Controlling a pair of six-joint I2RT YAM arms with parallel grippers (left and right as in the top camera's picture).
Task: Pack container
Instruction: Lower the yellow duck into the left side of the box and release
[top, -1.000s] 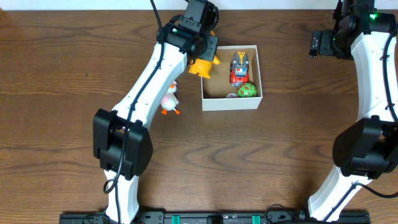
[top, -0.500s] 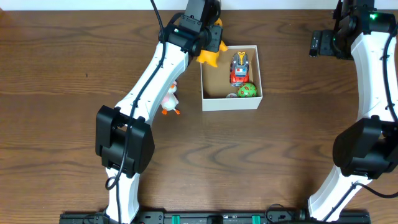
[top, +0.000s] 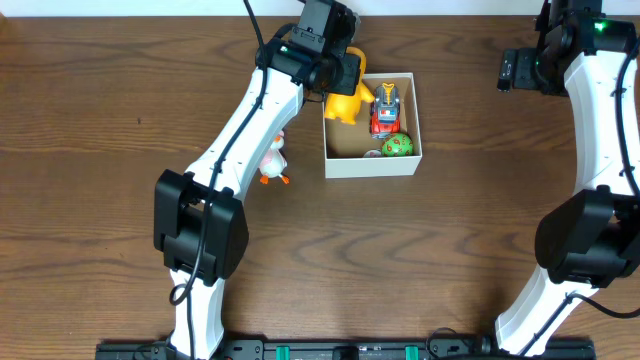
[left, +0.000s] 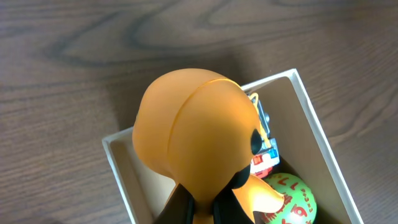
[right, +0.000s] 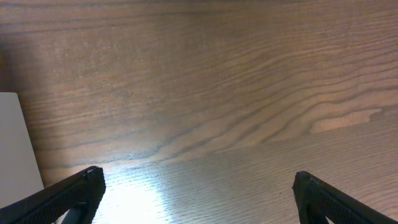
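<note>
The vehicle and ball fill only one side of the box, so I should next move my left gripper slightly back and down and let go of the orange toy beside them on the bottom of the box.
The container is a small white box with a brown interior, at the table's back middle. It holds a red and blue toy vehicle and a green ball with red marks. My left gripper is shut on an orange toy and holds it over the box's left half. In the left wrist view the orange toy fills the middle, above the container, the vehicle and the ball. My right gripper is open and empty over bare table at the far right.
A white duck toy with orange feet lies on the table left of the container, partly under my left arm. A white edge shows at the left of the right wrist view.
My left gripper has carried the orange toy rightward, from beside the container's left wall to over its left half. The right arm has not moved.
</note>
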